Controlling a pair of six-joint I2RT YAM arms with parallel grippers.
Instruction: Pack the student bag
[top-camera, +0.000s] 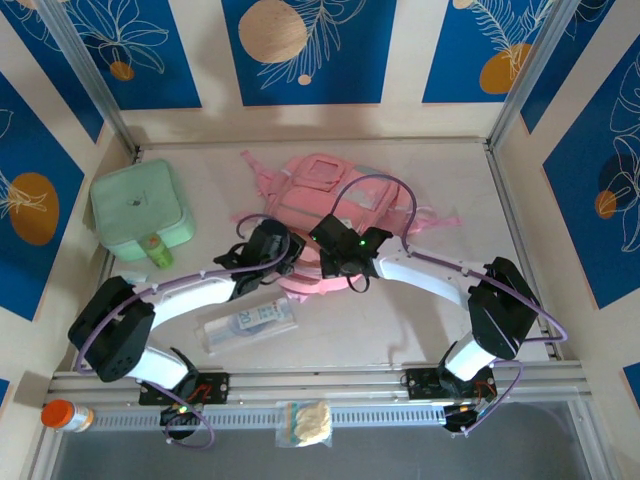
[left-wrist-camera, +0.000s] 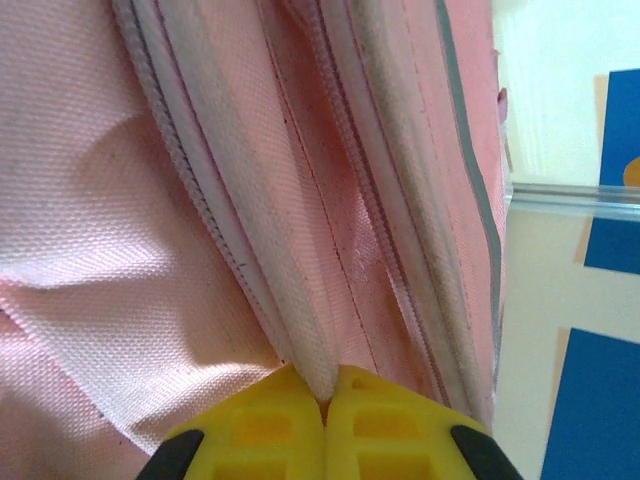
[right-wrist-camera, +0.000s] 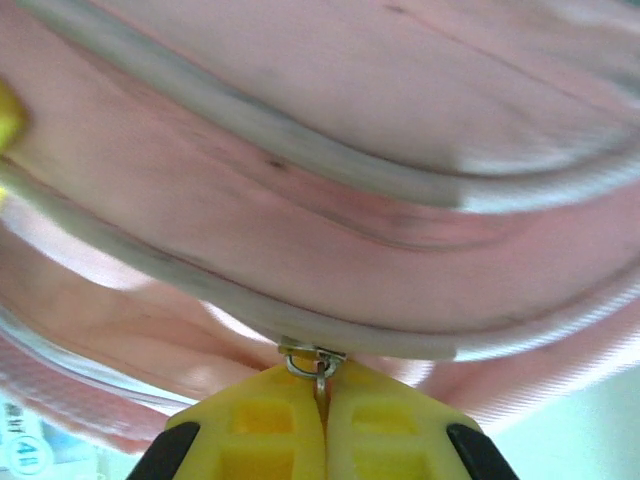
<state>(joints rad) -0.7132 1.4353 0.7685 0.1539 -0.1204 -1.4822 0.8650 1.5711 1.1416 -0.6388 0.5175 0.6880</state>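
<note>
My left gripper needs to pull the pale piped seam (left-wrist-camera: 300, 340) outward toward the mint-green case, away from the zip pull, and let go, because the seam is between its fingers.
The student bag (top-camera: 335, 190), pink with a paler front pocket, lies flat in the middle of the table, and both grippers are at its near edge. My left gripper (top-camera: 284, 256) (left-wrist-camera: 326, 388) has its yellow fingers shut on a pale piped seam (left-wrist-camera: 300, 340) of the bag beside a zip track. My right gripper (top-camera: 327, 264) (right-wrist-camera: 322, 376) is shut on the small metal zip pull (right-wrist-camera: 312, 361), which hangs under a pale piped edge of the bag (right-wrist-camera: 300, 210). Pink fabric (left-wrist-camera: 90, 230) lies close in front of the left fingers.
A mint-green lidded case (top-camera: 138, 205) sits at the left with a small green bottle (top-camera: 156, 250) in front of it. A clear packet with blue print (top-camera: 250, 322) lies under the left arm. An orange-capped bottle (top-camera: 64, 414) and a small bagged item (top-camera: 308, 422) rest on the near rail.
</note>
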